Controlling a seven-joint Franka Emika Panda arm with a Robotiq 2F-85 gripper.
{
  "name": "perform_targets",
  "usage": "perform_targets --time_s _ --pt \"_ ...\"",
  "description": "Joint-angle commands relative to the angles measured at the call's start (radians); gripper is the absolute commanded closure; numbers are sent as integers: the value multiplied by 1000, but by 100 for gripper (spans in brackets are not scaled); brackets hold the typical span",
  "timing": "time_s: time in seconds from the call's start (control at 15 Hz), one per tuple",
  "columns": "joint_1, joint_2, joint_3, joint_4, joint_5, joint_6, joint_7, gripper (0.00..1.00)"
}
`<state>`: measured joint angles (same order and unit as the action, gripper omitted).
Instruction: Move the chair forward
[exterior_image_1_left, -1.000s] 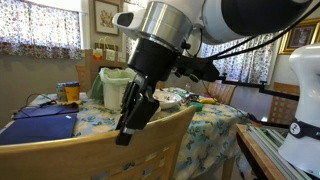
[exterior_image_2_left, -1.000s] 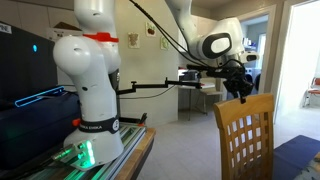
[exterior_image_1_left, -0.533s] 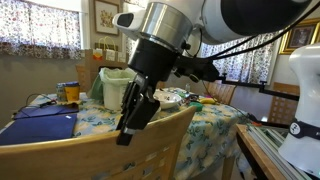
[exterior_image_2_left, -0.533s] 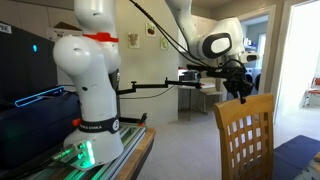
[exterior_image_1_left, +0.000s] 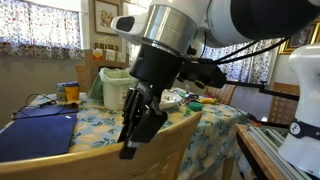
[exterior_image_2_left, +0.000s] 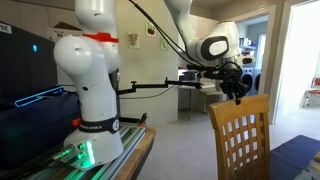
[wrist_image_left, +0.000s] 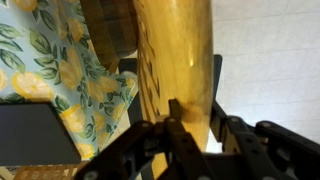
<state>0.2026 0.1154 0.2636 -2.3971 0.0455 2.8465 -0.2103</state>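
My gripper should next push the chair's held top bar toward the table's floral cloth and release it there, as space still shows between them.
The chair is light honey-coloured wood with a broad curved top rail (exterior_image_1_left: 80, 152) and a lattice back (exterior_image_2_left: 243, 138). It stands at the table, close to the camera in an exterior view. My gripper (exterior_image_1_left: 132, 141) is shut on the top rail from above, one finger on each side. It also shows near the rail's middle in an exterior view (exterior_image_2_left: 238, 97). In the wrist view the rail (wrist_image_left: 175, 50) runs between my black fingers (wrist_image_left: 195, 118).
The table (exterior_image_1_left: 222, 118) has a floral cloth, which also shows in the wrist view (wrist_image_left: 40, 60). On it are a blue placemat (exterior_image_1_left: 40, 135) and a white bin lined with a light green bag (exterior_image_1_left: 115, 85). A darker chair back (exterior_image_1_left: 87, 76) stands at the far side. My white base (exterior_image_2_left: 96, 141) is on a bench.
My gripper has moved a little with the chair's top rail in it. The chair has shifted slightly leftwards in the exterior view that shows my base.
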Motion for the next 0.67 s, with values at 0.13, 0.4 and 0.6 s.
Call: perform_targets --time_s 0.13,0.4,0.6 --pt "7 37 -37 25 -92 29 71 92" --pt "30 50 -92 48 -276 46 237 92" --pt "52 60 -130 74 -406 44 362 92"
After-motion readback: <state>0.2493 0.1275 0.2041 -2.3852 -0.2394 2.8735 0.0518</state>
